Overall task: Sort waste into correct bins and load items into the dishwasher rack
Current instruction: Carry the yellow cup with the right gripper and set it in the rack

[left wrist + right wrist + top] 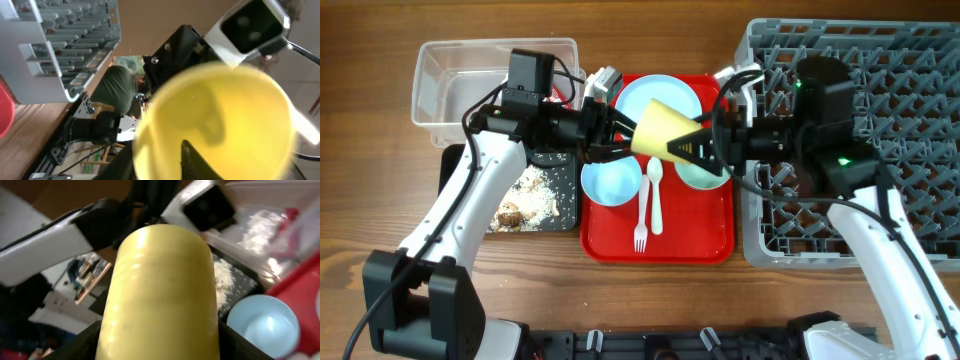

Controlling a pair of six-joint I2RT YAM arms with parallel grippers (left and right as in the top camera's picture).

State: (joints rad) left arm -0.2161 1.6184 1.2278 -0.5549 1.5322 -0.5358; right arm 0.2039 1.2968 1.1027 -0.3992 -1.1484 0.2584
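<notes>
The right gripper swings next over the near corner of the grey dishwasher rack by the red tray, turns its fingers downward, then brings the cup (660,128) down.
The small yellow cup (660,128) hangs on its side above the red tray, held between both grippers. My left gripper (628,132) grips its rim, with one finger inside the cup (220,120). My right gripper (695,150) is shut around the cup's body (160,280). Below on the tray lie the pale blue plate (660,95), the light blue bowl (610,182), the mint green bowl (700,178), which is partly hidden, the white spoon (655,195) and the fork (641,215). The grey dishwasher rack (910,70) stands at the right.
The clear tub (450,80) at the back left holds a red-and-white wrapper (558,97) and white tissue (260,225). The black tray (560,222) in front of it holds food scraps and rice crumbs (530,195). The red tray (705,235) lies between the bins and the rack.
</notes>
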